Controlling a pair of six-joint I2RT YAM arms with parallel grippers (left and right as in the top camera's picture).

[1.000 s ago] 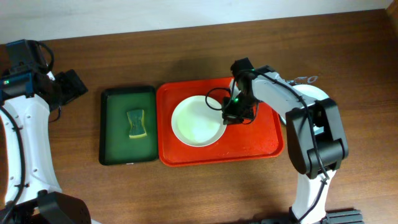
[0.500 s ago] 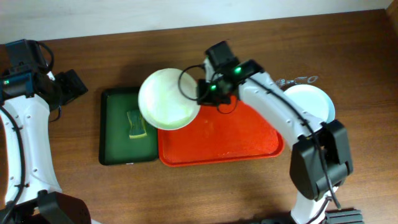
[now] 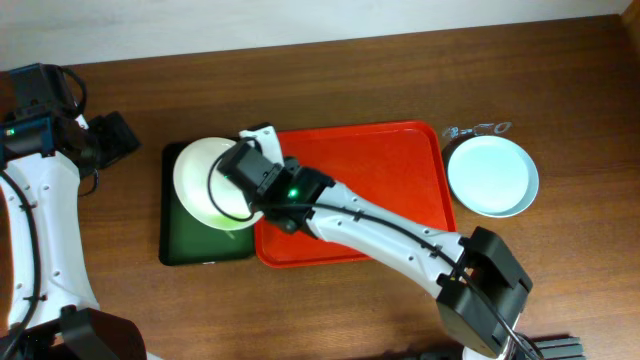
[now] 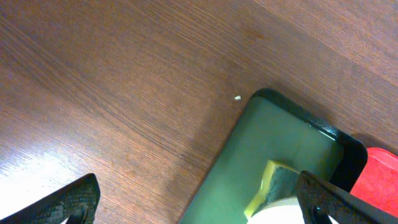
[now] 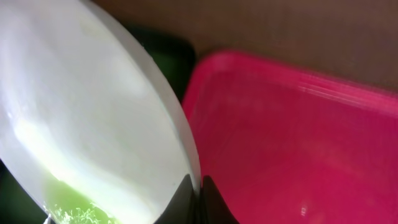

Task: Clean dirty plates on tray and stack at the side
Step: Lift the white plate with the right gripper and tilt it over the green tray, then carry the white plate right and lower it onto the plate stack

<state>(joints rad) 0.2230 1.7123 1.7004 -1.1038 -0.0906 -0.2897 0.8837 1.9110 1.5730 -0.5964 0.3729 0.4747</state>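
Note:
The mint-blue plate (image 3: 492,176) is already at the side. My right gripper should next carry its white-cream plate across the orange-red tray (image 3: 390,170) and release it on top of the mint-blue plate.
My right gripper (image 3: 247,170) is shut on the rim of a white-cream plate (image 3: 208,186) and holds it tilted over the dark green tray (image 3: 174,240). The right wrist view shows the plate (image 5: 81,112) pinched between the closed fingers (image 5: 199,186). The orange-red tray (image 3: 390,170) holds no plates. A pale mint-blue plate (image 3: 492,176) rests on the table right of the orange-red tray. My left gripper (image 4: 193,202) is open above the table, left of the green tray (image 4: 273,149). The sponge (image 4: 273,180) is mostly hidden under the plate.
The wooden table (image 3: 300,80) stretches behind both trays. The right arm reaches across the orange-red tray (image 5: 298,143). A small metal object (image 3: 478,128) lies behind the mint-blue plate.
My right gripper lifted the white-cream plate off the orange-red tray and carried it left, over the green tray. The mint-blue plate at the right came into view. The left arm has not moved.

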